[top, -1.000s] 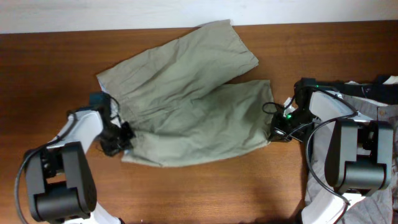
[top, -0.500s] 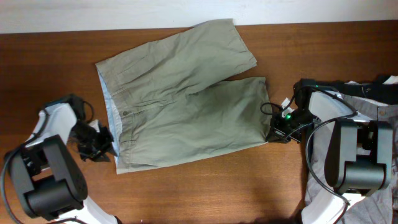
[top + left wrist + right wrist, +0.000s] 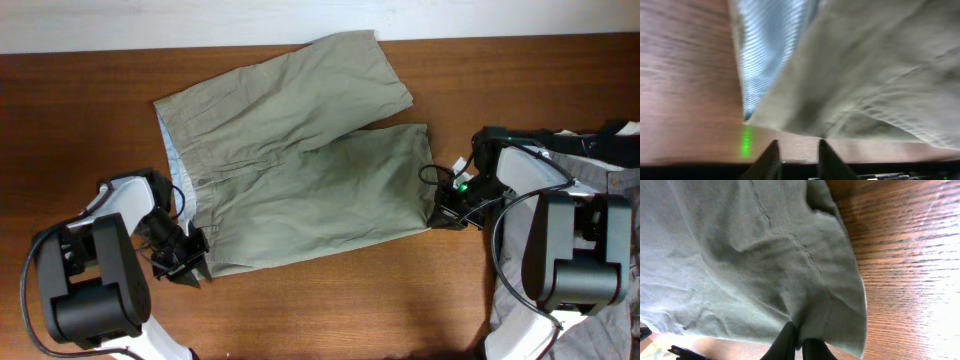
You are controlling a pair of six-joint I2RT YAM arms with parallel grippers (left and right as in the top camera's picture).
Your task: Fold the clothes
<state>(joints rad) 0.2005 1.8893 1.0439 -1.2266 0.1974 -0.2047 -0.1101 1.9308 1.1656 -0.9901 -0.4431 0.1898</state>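
Note:
My right gripper holds the creased cloth only by its near edge, so when it next lifts the nearer leg's hem corner up and outward, the corner will slip out and need to be gripped again.
The pale khaki-olive shorts lie spread flat on the wooden table, waistband to the left with its light-blue lining showing along the edge. My left gripper is open and empty just off the shorts' lower-left waistband corner. In the left wrist view its fingers frame bare table, with the shorts and blue lining just ahead. My right gripper is shut on the hem of the lower leg. The right wrist view shows the fingers pinching the shorts' fabric.
A pile of grey clothing with a black garment lies at the right edge behind my right arm. More grey cloth lies at the bottom right. Bare wood runs along the front of the table.
My left gripper let go of the waistband corner, drew away to the left, then came back to the lower-left corner. The shorts' left side settled flat. The right gripper has not moved.

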